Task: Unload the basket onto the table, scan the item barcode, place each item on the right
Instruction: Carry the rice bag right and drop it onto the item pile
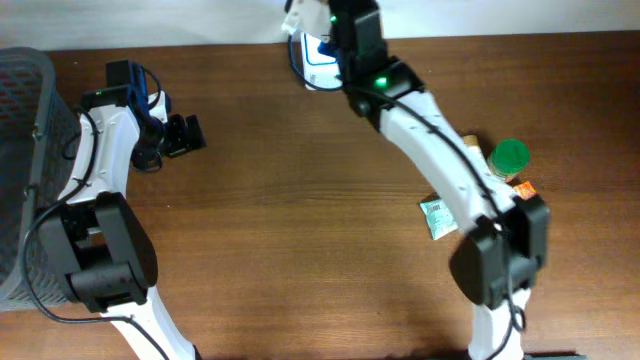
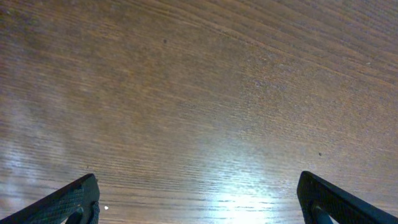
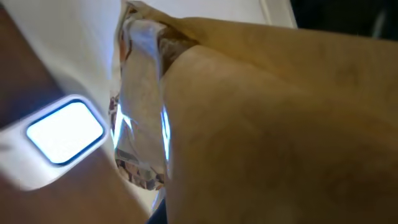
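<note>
Back and to the right of my right gripper in the overhead view lie the other items, so I will swing back over the sachet and release the packet.
My right gripper is at the table's far edge, shut on the item, a tan packet with a clear crimped end. The packet fills the right wrist view and hides the fingers. No barcode shows on it. Just beside the crimped end glows the scanner's blue-white window; from overhead the white scanner sits under the gripper. My left gripper hovers over bare wood at the left, open, its fingertips wide apart with nothing between them.
A grey mesh basket stands at the left edge. Near the right arm's base lie a green-lidded jar, a small green-and-white sachet and an orange packet.
</note>
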### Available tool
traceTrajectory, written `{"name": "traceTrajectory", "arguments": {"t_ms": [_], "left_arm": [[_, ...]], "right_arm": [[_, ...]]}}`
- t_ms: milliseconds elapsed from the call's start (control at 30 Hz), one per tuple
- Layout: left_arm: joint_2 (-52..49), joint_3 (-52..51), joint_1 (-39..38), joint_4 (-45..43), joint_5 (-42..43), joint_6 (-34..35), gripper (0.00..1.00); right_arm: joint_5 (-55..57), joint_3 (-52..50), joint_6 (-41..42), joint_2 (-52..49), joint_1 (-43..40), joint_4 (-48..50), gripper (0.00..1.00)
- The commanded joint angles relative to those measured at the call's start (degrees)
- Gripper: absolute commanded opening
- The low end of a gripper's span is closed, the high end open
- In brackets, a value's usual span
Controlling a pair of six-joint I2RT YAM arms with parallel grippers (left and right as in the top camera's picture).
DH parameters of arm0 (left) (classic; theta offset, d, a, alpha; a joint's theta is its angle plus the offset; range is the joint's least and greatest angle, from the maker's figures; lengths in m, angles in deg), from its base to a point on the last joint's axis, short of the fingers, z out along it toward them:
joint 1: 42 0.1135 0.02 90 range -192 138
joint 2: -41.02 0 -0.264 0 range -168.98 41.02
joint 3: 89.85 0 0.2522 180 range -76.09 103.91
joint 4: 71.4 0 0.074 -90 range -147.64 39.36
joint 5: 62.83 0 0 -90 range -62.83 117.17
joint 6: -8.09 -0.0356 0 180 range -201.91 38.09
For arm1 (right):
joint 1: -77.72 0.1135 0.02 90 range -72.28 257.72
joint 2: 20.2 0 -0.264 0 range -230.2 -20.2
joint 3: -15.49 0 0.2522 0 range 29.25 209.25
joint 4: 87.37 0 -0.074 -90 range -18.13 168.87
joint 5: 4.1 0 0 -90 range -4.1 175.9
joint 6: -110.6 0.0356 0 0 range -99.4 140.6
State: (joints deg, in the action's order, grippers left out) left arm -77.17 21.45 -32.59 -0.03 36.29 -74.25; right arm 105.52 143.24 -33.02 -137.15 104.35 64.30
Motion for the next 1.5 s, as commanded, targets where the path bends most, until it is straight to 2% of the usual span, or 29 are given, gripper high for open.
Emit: {"name": "traceTrajectory", "arguments": {"t_ms": [0,167,300,400,567,733,1000,1200,1267,1467], "left_arm": [[1.6,0.7,0.2,0.0,-0.2,-0.5,0.99],[1.6,0.7,0.2,0.0,-0.2,-0.5,0.99],[1.6,0.7,0.2,0.0,-0.2,-0.5,0.99],[1.6,0.7,0.2,0.0,-0.2,-0.5,0.99],[1.6,0.7,0.2,0.0,-0.2,-0.5,0.99],[1.6,0.7,0.2,0.0,-0.2,-0.5,0.99],[1.6,0.7,0.2,0.0,-0.2,-0.5,0.99],[1.6,0.7,0.2,0.0,-0.2,-0.5,0.99],[1.6,0.7,0.2,0.0,-0.2,-0.5,0.99],[1.6,0.7,0.2,0.0,-0.2,-0.5,0.99]], "right_arm": [[-1.9,0.7,23.0,8.7,-0.1,-8.2,0.04],[-11.9,0.7,42.8,15.8,-1.6,-24.5,0.04],[-14.9,0.7,54.4,20.0,-5.4,-38.6,0.04],[-14.9,0.7,58.5,20.4,-9.7,-45.9,0.04],[-14.9,0.7,67.2,17.7,-21.9,-58.7,0.04],[-15.0,0.7,69.2,12.2,-32.1,-68.0,0.04],[-14.6,0.7,68.9,6.6,-38.1,-75.3,0.06],[-14.4,0.7,67.4,6.6,-38.4,-76.5,0.47],[-14.3,0.7,67.4,6.6,-38.4,-76.7,0.52],[-13.4,0.9,67.4,6.6,-38.4,-76.8,0.52]]}}
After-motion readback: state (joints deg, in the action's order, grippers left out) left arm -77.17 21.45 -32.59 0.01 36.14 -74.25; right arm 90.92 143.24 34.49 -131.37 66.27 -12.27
